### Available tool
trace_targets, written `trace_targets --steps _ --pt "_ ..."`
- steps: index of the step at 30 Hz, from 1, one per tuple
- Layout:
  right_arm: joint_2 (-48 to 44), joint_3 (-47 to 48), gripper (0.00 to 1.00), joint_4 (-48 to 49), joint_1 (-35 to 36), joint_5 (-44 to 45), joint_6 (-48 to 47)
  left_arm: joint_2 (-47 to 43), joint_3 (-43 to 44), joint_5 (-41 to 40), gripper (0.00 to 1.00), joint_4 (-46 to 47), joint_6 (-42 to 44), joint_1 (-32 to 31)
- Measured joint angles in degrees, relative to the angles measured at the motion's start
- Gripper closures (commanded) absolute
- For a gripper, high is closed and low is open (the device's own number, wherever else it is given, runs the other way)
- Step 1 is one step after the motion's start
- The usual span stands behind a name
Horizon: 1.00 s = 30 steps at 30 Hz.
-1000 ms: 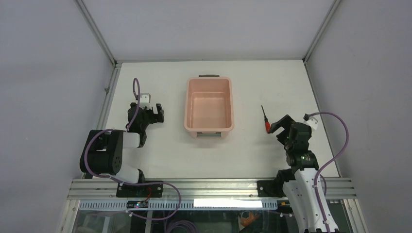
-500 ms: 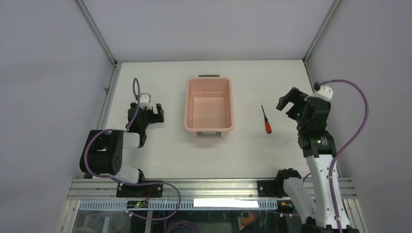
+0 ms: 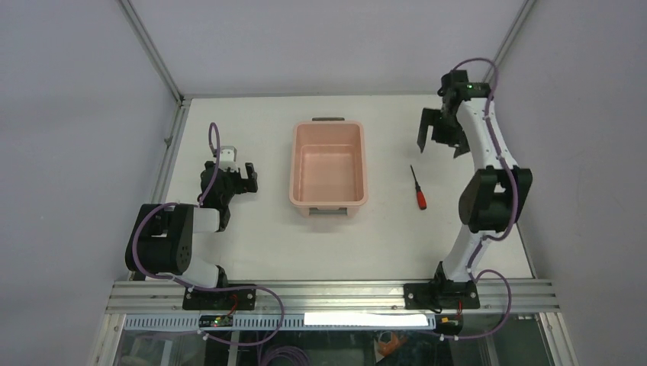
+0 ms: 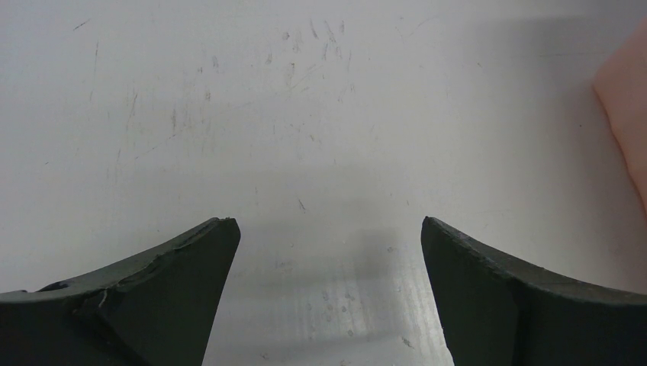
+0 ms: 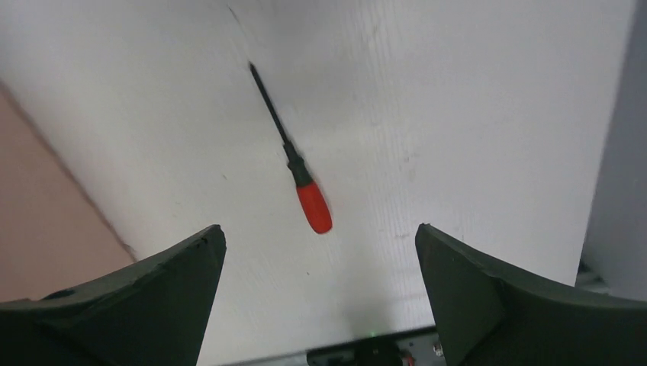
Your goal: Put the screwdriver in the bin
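The red handle's dark end (image 3: 419, 190) (image 5: 302, 177) by the screwdriver's stem is below my right gripper and toward my base. I will lower my right gripper next and pull it back onto that end.
The screwdriver (image 3: 416, 188) (image 5: 299, 180), with a red handle and a thin black shaft, lies flat on the white table to the right of the bin (image 3: 292, 172), a salmon-pink tub with nothing in it. High above the table, beyond the screwdriver's tip, hangs my right gripper (image 3: 442, 136) (image 5: 320, 236). It is open and holds nothing, and the screwdriver shows between its fingers in the right wrist view. My left gripper (image 3: 243, 177) (image 4: 328, 229) rests low on the table left of the bin, open and empty.
The pink bin's edge (image 4: 626, 114) shows at the right of the left wrist view. Grey enclosure walls (image 3: 91, 76) stand round the table, with a metal rail (image 3: 328, 293) along its near edge. The right arm (image 3: 488, 198) stretches tall at the table's right side.
My right arm has risen and swung from beside the screwdriver's handle toward the far end of the table, its gripper still open. The screwdriver, the bin and the left arm have stayed put.
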Motion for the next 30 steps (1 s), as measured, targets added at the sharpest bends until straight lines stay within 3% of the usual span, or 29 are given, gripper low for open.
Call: trace_targets --steps 4,8,16,19,23,24,30 --pt "7.9 -11.7 0.04 -2.7 0.0 0.0 -0.8 0.0 0.0 0.0 0.01 0.0 0.0 0.0" --pt "10.0 -19.3 0.08 -1.4 0.1 -0.7 -1.6 0.0 0.0 0.0 0.01 0.0 0.0 0.0" --pt "13.5 -23.7 0.17 5.6 2.1 -0.6 -2.0 0.0 0.0 0.0 0.01 0.0 0.0 0.0" --pt "15.4 -24.2 0.36 7.4 3.2 -0.6 -2.3 0.0 0.0 0.0 0.01 0.0 0.0 0.0" --pt "15.7 -24.1 0.92 8.2 4.3 -0.8 -3.1 0.0 0.0 0.0 0.01 0.0 0.0 0.0" --pt "15.8 -24.1 1.00 8.5 4.6 -0.7 -3.2 0.0 0.0 0.0 0.01 0.0 0.0 0.0" --pt "15.8 -21.6 1.00 5.8 4.6 0.0 -3.8 0.0 0.0 0.0 0.01 0.0 0.0 0.0"
